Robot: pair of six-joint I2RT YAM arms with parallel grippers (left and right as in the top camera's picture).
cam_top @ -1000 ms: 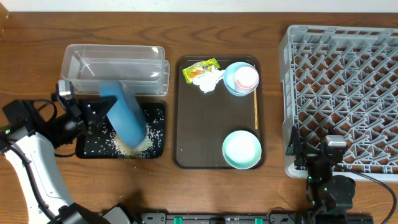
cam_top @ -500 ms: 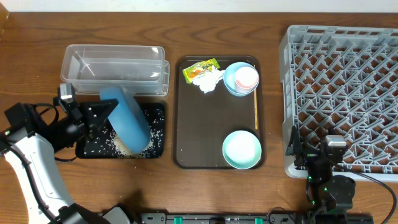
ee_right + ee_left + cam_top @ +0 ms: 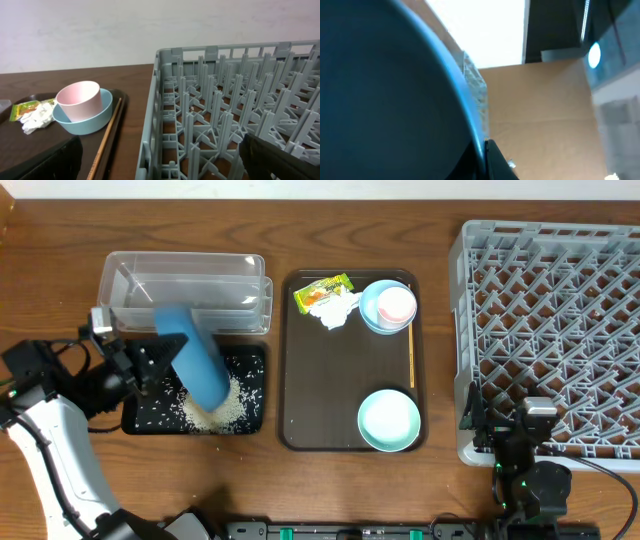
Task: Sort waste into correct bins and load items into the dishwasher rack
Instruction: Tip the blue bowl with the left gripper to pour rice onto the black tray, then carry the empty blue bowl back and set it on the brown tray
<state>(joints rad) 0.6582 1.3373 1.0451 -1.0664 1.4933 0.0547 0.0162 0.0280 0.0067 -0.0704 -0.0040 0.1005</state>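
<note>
The serving tray's bare middle (image 3: 329,375) is to the right in the overhead view, so my left gripper should move there next, lower the bowl level and then let go of it.
My left gripper (image 3: 148,366) is shut on the rim of the large dark-blue bowl (image 3: 195,360), which stands tipped on edge over the flat black tray (image 3: 252,372). White rice (image 3: 216,413) lies heaped under the bowl's lower rim, with grains scattered across the tray. In the left wrist view the bowl (image 3: 385,95) fills the left side, its rim pinched at my left gripper (image 3: 482,156). The clear tub (image 3: 185,283) sits just behind. My right gripper (image 3: 160,165) stands open at the front left corner of the grey rack (image 3: 560,330), holding nothing.
The brown serving tray (image 3: 340,370) holds the yellow-green wrapper (image 3: 322,288), the white tissue (image 3: 336,309), the pink cup (image 3: 396,303) inside the light-blue bowl (image 3: 372,315), the mint-green bowl (image 3: 389,420) and the chopstick (image 3: 411,358) along its right edge.
The blue bowl has shifted a little to the left and tipped steeper over the black tray, and the rice heap under it looks bigger. The right arm has not moved.
</note>
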